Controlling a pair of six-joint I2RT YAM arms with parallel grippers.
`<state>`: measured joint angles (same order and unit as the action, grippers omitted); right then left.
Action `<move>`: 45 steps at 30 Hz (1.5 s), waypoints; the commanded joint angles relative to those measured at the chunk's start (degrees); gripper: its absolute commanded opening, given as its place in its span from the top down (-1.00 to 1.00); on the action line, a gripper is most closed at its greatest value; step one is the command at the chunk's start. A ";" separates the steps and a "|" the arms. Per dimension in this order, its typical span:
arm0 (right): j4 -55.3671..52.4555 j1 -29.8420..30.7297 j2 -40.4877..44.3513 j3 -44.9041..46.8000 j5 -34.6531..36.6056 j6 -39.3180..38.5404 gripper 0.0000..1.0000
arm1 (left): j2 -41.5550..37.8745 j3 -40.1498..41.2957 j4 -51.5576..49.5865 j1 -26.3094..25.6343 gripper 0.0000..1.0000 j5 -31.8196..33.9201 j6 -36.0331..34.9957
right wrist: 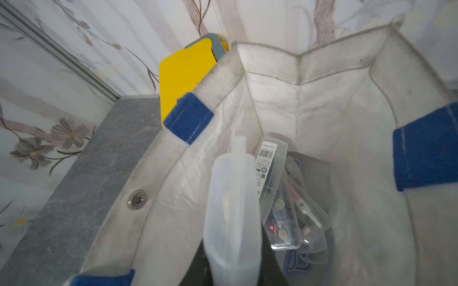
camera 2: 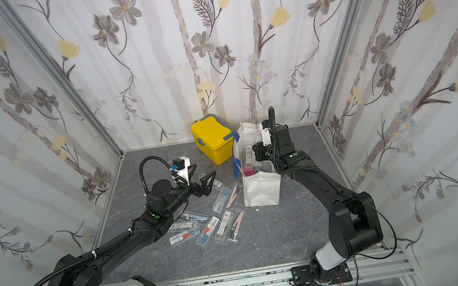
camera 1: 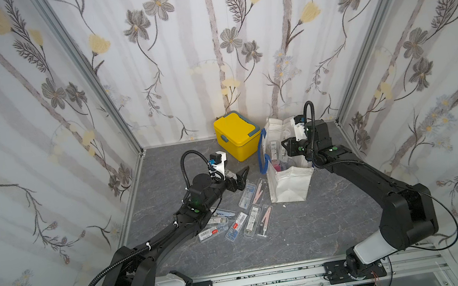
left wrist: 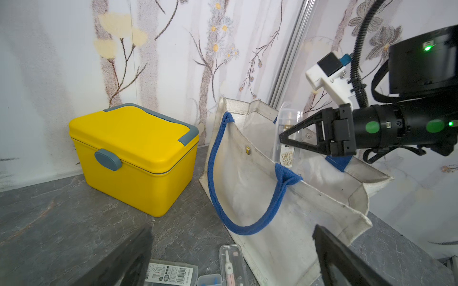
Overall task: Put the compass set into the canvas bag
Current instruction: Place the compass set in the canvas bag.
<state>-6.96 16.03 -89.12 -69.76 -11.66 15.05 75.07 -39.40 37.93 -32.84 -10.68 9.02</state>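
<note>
The bag's bottom point(right wrist: 291, 209) lies below my right gripper, which will stay over it. My right gripper will spread its fingers to release the case point(right wrist: 233, 218), which already hangs within the bag's rim.
The off-white canvas bag point(camera 1: 289, 185) point(camera 2: 261, 192) with blue handles stands open at the back right, beside the yellow box. My right gripper point(camera 1: 285, 146) point(left wrist: 285, 139) hovers over the bag's mouth, shut on a clear compass set case point(left wrist: 287, 123) point(right wrist: 233, 218) that hangs down into the opening. Several more cased compass sets point(right wrist: 282, 198) lie at the bottom of the bag. Others are scattered on the table point(camera 1: 253, 218) point(camera 2: 224, 226). My left gripper point(camera 1: 243, 175) point(camera 2: 210, 180) is open and holds nothing, above the table left of the bag, with its fingers point(left wrist: 128, 260) spread wide.
A yellow lidded box point(camera 1: 237, 136) point(left wrist: 133, 158) sits against the back wall, just left of the bag. Flowered walls close in the grey table point(camera 1: 311, 229) on three sides. The bag's blue handle point(left wrist: 213, 173) droops over its left side.
</note>
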 commanded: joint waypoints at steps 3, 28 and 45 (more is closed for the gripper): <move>-4.97 0.53 -6.00 -3.94 1.52 -2.00 0.80 | 0.14 0.02 0.03 0.07 -1.00 2.54 0.86; -8.67 1.46 -12.50 -11.94 3.16 -4.15 0.14 | -0.97 -1.03 -9.45 0.06 -1.00 11.10 -0.62; 3.28 1.94 5.33 -1.52 1.40 -5.29 -0.39 | -1.87 -0.86 -11.18 0.05 -1.00 11.77 -2.21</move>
<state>-8.21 17.65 -85.69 -72.51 -9.02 11.22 73.78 -40.29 26.74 -32.84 0.38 7.70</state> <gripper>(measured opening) 0.690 0.995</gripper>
